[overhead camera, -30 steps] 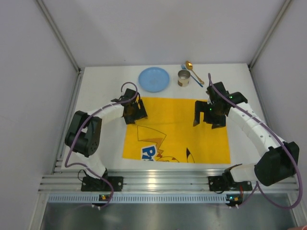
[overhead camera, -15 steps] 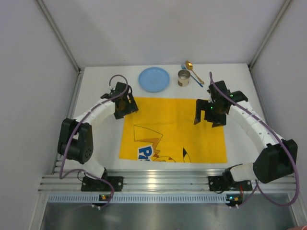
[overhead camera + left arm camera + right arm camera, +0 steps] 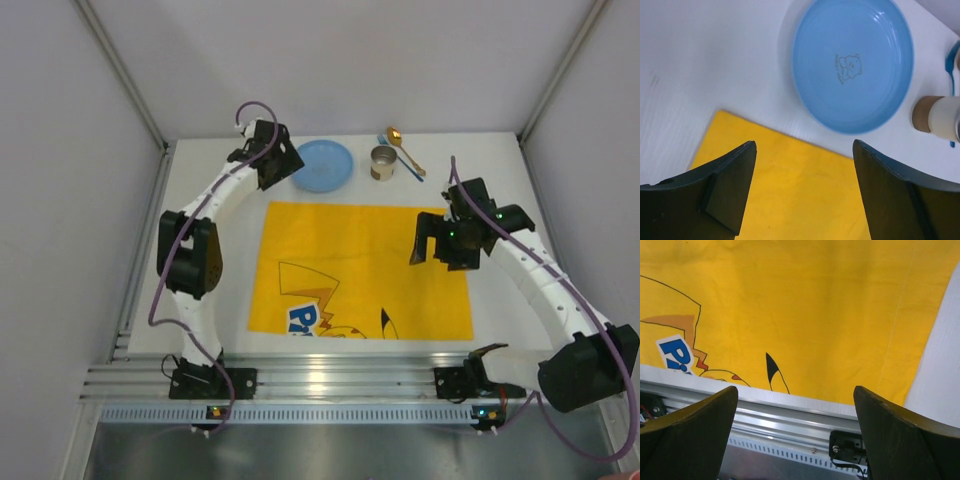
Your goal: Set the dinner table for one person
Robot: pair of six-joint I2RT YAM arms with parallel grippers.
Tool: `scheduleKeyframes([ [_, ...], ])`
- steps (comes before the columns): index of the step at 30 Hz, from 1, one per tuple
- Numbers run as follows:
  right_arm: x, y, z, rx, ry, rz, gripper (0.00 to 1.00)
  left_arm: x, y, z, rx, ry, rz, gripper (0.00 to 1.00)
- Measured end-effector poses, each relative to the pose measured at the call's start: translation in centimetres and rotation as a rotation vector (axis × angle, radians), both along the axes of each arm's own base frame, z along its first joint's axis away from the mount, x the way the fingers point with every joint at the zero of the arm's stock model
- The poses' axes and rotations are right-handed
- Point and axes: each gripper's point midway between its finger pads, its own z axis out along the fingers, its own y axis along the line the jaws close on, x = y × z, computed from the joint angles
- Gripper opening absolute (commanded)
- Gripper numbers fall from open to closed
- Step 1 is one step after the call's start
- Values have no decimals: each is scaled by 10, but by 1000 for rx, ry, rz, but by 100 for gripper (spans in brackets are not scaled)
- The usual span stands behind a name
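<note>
My right gripper moves outward and down onto the metal cup's rim by the utensils next, because the cup still stands off the yellow placemat (image 3: 360, 265).
The white dinner table (image 3: 215, 300) carries a yellow printed placemat (image 3: 360, 265), lying flat. A blue plate (image 3: 322, 165) sits behind the mat; in the left wrist view the plate (image 3: 852, 62) lies just past the mat's far corner (image 3: 780, 195). A metal cup (image 3: 383, 162) stands right of the plate, with a gold spoon (image 3: 402, 146) and a blue utensil beside it. My left gripper (image 3: 281, 168) is open and empty, at the plate's left edge. My right gripper (image 3: 440, 243) is open and empty above the mat's right part (image 3: 805, 310).
The silver rail (image 3: 330, 380) runs along the table's near edge, with both arm bases on it; it shows in the right wrist view (image 3: 790, 415). White walls with corner posts close in the table at left, right and back.
My left gripper has left the mat's upper left corner and swung back and right to the blue plate. The mat shifted left. My right gripper moved slightly nearer and right.
</note>
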Motion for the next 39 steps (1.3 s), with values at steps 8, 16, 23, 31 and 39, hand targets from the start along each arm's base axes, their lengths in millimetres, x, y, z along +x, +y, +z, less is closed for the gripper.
scheduleKeyframes([
  [8,-1,-19,-5,-37,34,-96,100,62,-9,-84,1,107,25,81],
  [16,5,-33,-19,-70,95,-179,100,100,0,-109,-88,105,17,55],
  [23,40,-26,-32,-83,186,-176,100,107,-18,-125,-169,111,-52,0],
  [31,218,20,17,121,-22,-160,100,106,-28,-122,-232,110,-118,0],
  [39,338,29,-39,243,-66,-279,100,48,-19,-63,-222,117,-184,0],
])
